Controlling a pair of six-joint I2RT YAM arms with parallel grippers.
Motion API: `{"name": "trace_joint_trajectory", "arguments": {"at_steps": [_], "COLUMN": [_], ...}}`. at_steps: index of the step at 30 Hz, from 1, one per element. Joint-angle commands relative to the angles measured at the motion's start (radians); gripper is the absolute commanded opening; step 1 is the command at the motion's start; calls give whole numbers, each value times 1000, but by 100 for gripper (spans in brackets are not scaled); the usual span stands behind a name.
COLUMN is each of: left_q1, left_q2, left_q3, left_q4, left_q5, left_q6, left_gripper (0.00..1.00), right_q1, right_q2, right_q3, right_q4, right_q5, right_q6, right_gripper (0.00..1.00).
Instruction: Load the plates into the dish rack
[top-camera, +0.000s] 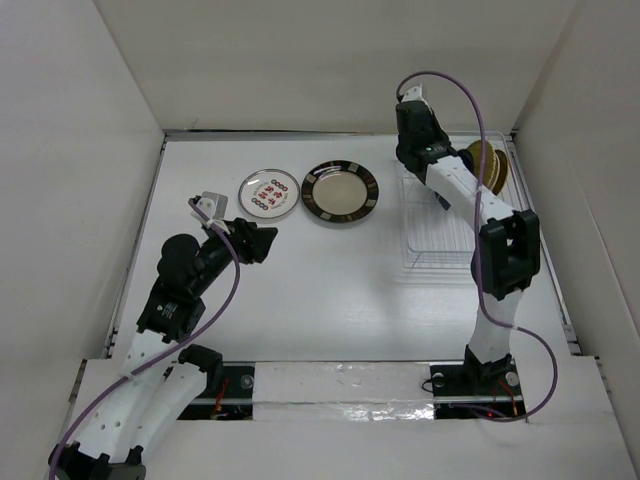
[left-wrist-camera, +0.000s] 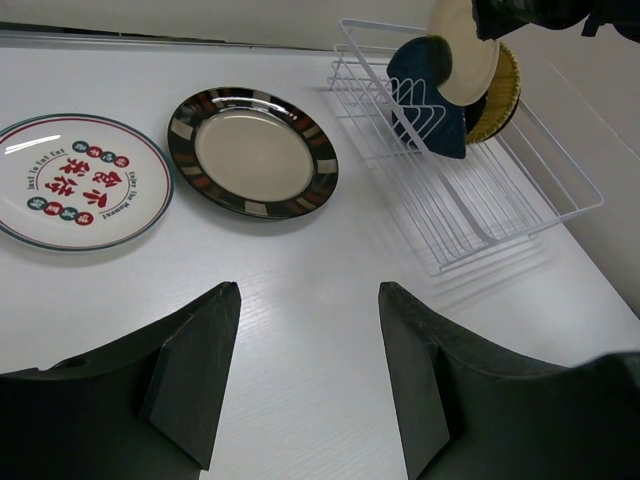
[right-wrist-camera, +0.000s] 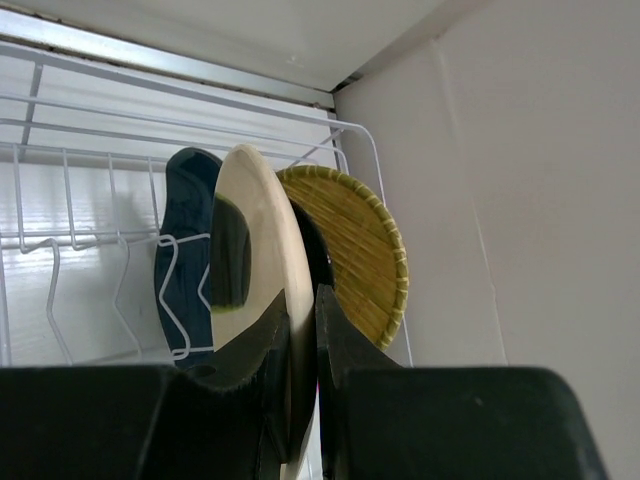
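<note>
My right gripper is to move down toward the empty rack wires beside the blue plate, because the cream plate is still raised above the rack.
The white wire dish rack stands at the right, and shows in the left wrist view. At its far end stand a blue leaf-shaped plate, a dark plate and a woven yellow plate. My right gripper is shut on the edge of a cream plate, held upright between the blue and dark plates, raised above them. My left gripper is open and empty, high over the table. Beyond it lie a white plate with red marks and a black-rimmed cream plate.
White walls enclose the table; the right wall is close behind the woven plate. Most prongs of the rack hold nothing. The two flat plates lie at the far middle of the table.
</note>
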Motion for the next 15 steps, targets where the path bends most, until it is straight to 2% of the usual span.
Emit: {"name": "trace_joint_trajectory", "arguments": {"at_steps": [1,11,14,15], "left_q1": [-6,-6,-6,-6], "left_q2": [-4,25,46,69], "left_q3": [41,29,32,38], "left_q4": [28,57,62,59], "left_q5": [-14,-37,-51,-56], "left_q6": [12,-18,-41,-50], "left_gripper": [54,53,53,53], "right_q1": [-21,-40,-64,-76], "right_q2": [34,81,62,51], "right_q3": [26,-35,-72,-75], "right_q4": [1,36,49,47], "right_q5": [-6,-148,-247,-264], "right_q6": [32,173,269,296], "right_gripper": [0,1,16,29]}}
